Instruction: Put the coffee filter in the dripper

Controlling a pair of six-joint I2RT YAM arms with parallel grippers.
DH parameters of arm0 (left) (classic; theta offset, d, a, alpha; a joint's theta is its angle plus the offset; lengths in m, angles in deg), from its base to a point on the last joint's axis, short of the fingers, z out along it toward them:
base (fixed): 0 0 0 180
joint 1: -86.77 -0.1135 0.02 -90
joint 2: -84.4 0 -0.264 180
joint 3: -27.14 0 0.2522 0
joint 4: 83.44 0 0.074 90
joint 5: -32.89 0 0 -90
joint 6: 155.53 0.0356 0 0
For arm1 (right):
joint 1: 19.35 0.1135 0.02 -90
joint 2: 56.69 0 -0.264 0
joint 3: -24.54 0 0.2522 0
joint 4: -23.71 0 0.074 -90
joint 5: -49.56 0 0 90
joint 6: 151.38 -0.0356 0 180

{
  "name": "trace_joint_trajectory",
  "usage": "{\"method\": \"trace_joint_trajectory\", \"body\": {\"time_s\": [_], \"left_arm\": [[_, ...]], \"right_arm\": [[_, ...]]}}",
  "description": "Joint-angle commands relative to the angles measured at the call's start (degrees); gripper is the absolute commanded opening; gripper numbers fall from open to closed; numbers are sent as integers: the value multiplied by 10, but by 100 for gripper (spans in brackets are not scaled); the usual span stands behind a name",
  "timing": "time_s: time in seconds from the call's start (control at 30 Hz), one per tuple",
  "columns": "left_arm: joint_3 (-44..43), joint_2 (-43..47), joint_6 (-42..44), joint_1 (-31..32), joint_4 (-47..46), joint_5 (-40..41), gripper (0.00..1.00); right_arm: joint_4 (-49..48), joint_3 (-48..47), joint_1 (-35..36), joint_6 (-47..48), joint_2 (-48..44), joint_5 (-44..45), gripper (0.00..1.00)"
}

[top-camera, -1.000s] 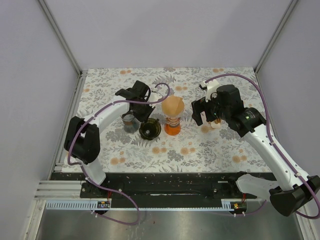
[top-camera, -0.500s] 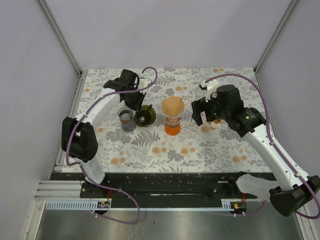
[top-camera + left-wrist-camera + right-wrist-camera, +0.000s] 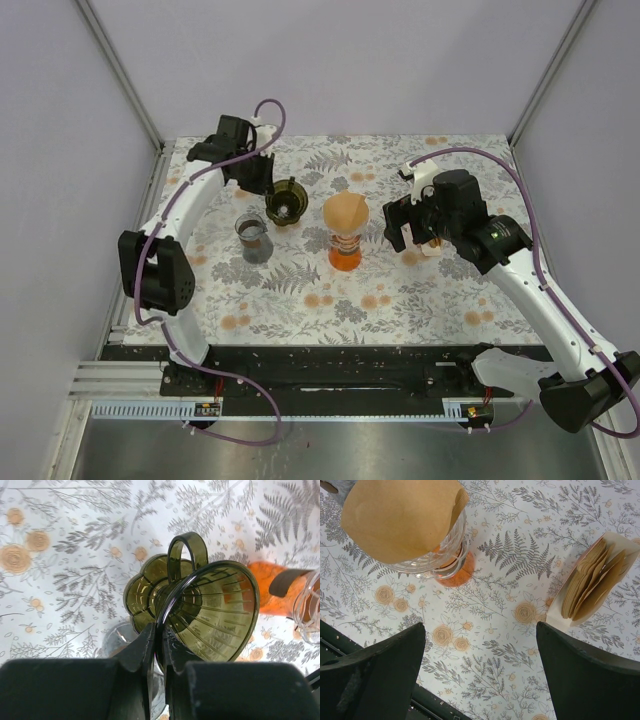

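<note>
The server's opening is covered. My left gripper needs to move back and to the left in the top view and let go of the dripper on the beaker's opening [image 3: 250, 226] [image 3: 158, 694].
My left gripper [image 3: 262, 180] is shut on the rim of an olive-green translucent dripper [image 3: 286, 203], held in the air at the far left of the table. In the left wrist view the gripper [image 3: 160, 635] pinches the rim of the dripper [image 3: 210, 610], whose handle points away. A brown paper coffee filter [image 3: 345, 211] sits on the mouth of a glass server with an orange base [image 3: 345, 252]. It also shows in the right wrist view [image 3: 402, 517]. My right gripper [image 3: 410, 225] is open and empty, to the right of the server, and shows in its wrist view [image 3: 480, 665].
A small glass beaker [image 3: 252, 238] stands left of the server, below the held dripper. A white holder with a stack of brown filters [image 3: 587, 585] stands by the right gripper, and in the top view [image 3: 431, 247]. Grey walls and rails border the floral table [image 3: 400, 290].
My left arm has carried the dripper from beside the server's base up and back toward the far left. The right arm, filter and server have not moved.
</note>
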Motion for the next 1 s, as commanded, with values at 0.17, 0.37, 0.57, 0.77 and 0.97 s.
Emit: {"method": "trace_joint_trajectory", "body": {"time_s": [0.17,0.37,0.57,0.77,0.97], "left_arm": [[-46,57,-111,-104,-26,-143,0],[-11,120,-118,-144,3,-182,0],[41,161,-95,-192,43,-214,0],[97,168,-77,-214,56,-216,0],[118,161,-72,-218,56,-213,0]], "right_arm": [[-9,-9,-2,8,-13,10,99],[-10,-8,-1,6,-8,9,100],[-10,-7,-2,6,-7,5,99],[-10,-4,-1,6,-7,6,99],[-10,-2,-1,7,-9,9,99]]}}
